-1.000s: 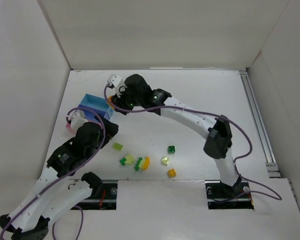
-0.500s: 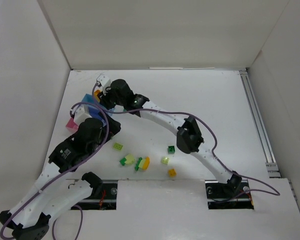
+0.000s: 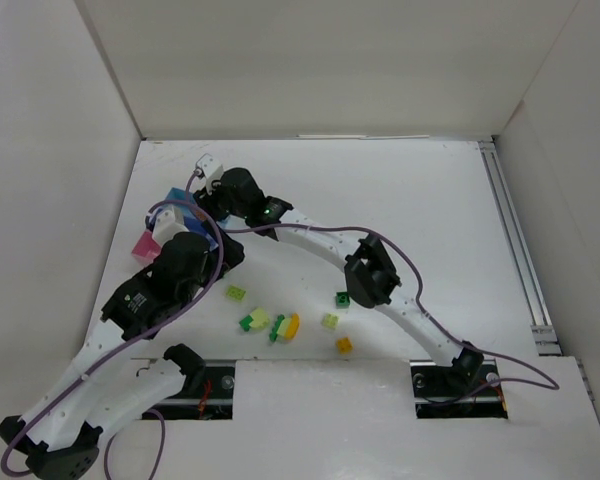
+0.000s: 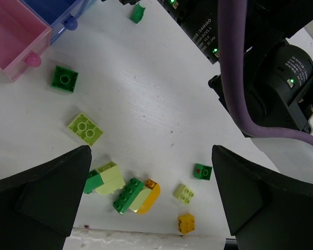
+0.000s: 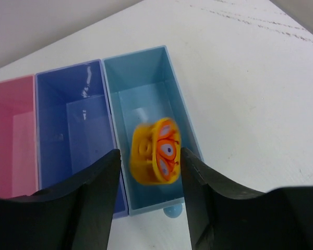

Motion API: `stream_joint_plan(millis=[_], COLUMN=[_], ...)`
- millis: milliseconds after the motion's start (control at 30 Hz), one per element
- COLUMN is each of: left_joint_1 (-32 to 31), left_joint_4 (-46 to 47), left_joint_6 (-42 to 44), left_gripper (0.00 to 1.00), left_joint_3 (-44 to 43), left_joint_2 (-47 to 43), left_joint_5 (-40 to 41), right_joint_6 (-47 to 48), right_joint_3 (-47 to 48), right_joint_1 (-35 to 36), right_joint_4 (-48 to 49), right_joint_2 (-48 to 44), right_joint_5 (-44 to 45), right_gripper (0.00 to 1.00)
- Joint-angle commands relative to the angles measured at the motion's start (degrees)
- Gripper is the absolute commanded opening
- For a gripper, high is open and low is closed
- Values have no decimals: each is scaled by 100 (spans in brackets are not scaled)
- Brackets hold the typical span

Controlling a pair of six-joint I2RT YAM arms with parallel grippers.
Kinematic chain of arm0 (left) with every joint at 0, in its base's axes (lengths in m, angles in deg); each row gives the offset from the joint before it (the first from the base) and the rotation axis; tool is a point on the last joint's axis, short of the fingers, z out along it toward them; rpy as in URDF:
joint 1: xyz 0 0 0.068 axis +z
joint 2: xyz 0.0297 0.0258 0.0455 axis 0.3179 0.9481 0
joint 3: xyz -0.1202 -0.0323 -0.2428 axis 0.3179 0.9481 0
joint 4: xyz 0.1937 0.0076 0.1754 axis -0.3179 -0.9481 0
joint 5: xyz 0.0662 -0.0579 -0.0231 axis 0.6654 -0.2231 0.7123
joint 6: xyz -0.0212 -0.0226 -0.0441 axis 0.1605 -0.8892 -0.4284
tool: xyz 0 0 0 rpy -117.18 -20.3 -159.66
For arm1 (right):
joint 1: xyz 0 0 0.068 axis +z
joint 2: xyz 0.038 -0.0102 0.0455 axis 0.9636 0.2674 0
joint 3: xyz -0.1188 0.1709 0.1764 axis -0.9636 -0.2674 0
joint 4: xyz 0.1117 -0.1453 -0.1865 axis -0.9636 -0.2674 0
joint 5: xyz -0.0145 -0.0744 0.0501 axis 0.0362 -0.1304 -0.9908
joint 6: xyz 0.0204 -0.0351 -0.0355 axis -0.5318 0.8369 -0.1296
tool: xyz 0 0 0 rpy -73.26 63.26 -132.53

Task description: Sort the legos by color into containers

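Observation:
My left gripper moves down, back and to the right in the top view onto the green side of the lego cluster (image 3: 277,328) next, since different colors join there.
In the right wrist view my right gripper (image 5: 149,159) hangs over the light blue tray (image 5: 173,88). Its jaws stand apart, and a blurred orange-yellow lego (image 5: 155,151) is between them, loose from the left finger. The darker blue tray (image 5: 73,125) and pink tray (image 5: 10,130) lie beside it. My left gripper (image 4: 151,156) is wide open and empty above loose legos: a dark green one (image 4: 64,78), a pale yellow-green one (image 4: 85,129), a green-and-orange cluster (image 4: 138,195) and a yellow one (image 4: 186,223). In the top view the trays (image 3: 142,246) are mostly hidden by both arms.
More legos lie near the front edge in the top view: a pale one (image 3: 237,293), a dark green one (image 3: 342,298) and a yellow one (image 3: 344,345). The right arm (image 3: 375,275) stretches across the table's middle. White walls enclose the table.
My right arm has reached further left, over the tray row, and now the orange-yellow lego is blurred between parted jaws. My left arm has shifted slightly.

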Motion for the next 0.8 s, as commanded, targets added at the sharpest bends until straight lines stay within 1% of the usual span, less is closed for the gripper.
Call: stream_joint_plan(millis=[0,100,167,300,333,400,433,467,567,600,633,667,700,733,767], left_joint_1=[-23,-23,-23,-23,-23,-23,-23,-23,-23,-23,-23,-23,-23,-23,-75], left_joint_4=[175,175,175,245,298,455,717,859,1334,1405,1458,1458,1406,1406,1336], left_joint_6=[98,98,98,290,352,633,773,922,1336,1389,1442,1495,1495,1547,1548], left_gripper=[100,100,100,100,100,100,100,100,100,100,100,100,100,97,93], left_joint_3=[-153,-101,-100,-100,-100,74,163,242,471,523,628,629,725,778,900], left_joint_2=[-17,-17,-69,-175,-175,-175,-175,-175,79,297,412,527,702,764,765], left_joint_5=[20,-33,-94,-243,-314,-603,-744,-1145,-1841,-2270,-2431,-2546,-2695,-2766,-2767], right_joint_6=[-75,-75,-75,-75,-75,-75,-75,-75,-268,-268,-355,-504,-505,-505,-558], right_joint_3=[118,65,-145,-610,-699,-1014,-1155,-1331,-2252,-2560,-3241,-3588,-3939,-4308,-5008], right_joint_1=[12,12,12,12,12,-41,-128,-181,-470,-576,-759,-866,-971,-1190,-1270], right_joint_4=[467,467,467,467,467,467,467,467,467,467,520,520,520,520,520], right_joint_2=[-170,-170,-223,-810,-1107,-1443,-1827,-2031,-2910,-3165,-3419,-3927,-4184,-4448,-4964], right_joint_5=[57,4,4,-58,-5,162,162,240,303,303,372,434,487,592,671], right_gripper=[58,63,67,77,79,99,100,100,100,100,100,100,100,100,100])
